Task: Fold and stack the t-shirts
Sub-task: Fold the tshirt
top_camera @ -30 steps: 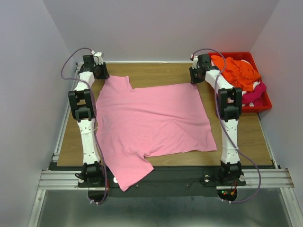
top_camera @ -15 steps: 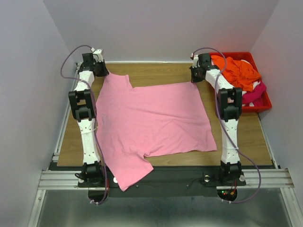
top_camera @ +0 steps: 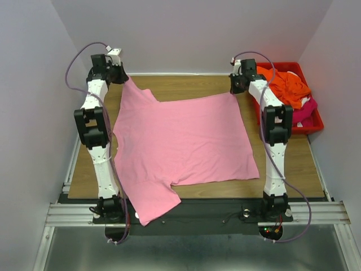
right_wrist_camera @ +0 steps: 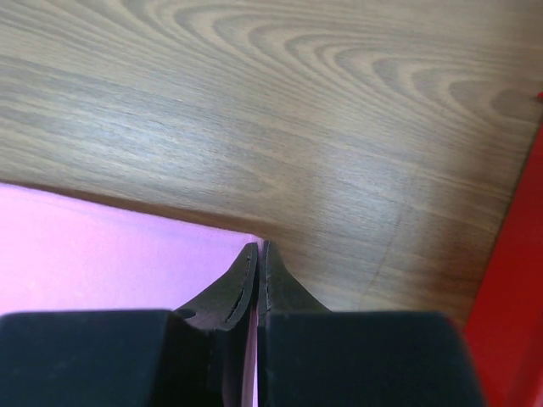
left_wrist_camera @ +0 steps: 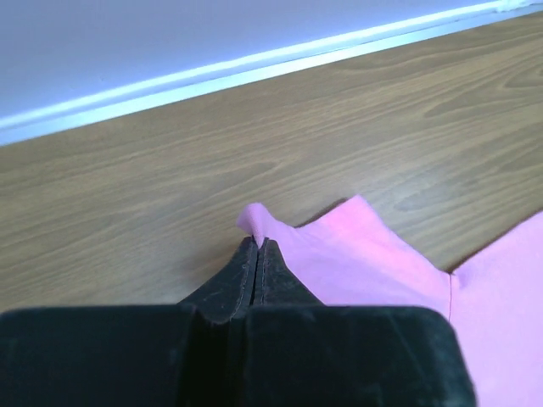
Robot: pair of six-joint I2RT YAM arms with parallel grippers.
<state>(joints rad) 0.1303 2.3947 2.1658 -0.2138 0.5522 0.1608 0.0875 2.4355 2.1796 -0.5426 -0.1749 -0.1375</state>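
Note:
The shirt is lying unfolded. My right gripper will next carry its raised corner back and down onto the shirt's side edge by the red bin and let it go.
A light pink t-shirt point(top_camera: 180, 141) lies spread over the wooden table, one sleeve hanging over the near edge. My left gripper point(top_camera: 121, 76) is shut on its far left corner, which is lifted off the table; the pinched pink cloth point(left_wrist_camera: 259, 222) pokes out past the black fingertips. My right gripper point(top_camera: 236, 87) is shut on the shirt's far right corner point(right_wrist_camera: 246, 242), also raised. Orange point(top_camera: 285, 84), white and magenta t-shirts point(top_camera: 302, 111) are heaped in the red bin.
The red plastic bin point(top_camera: 313, 125) stands at the far right, close beside my right arm; its wall point(right_wrist_camera: 509, 322) shows in the right wrist view. Bare wooden table point(top_camera: 186, 84) runs along the back wall, with walls close on both sides.
Both grippers closed on the pink shirt's far corners and rose, pulling those corners up and slightly back. The far edge of the shirt is now slack between them.

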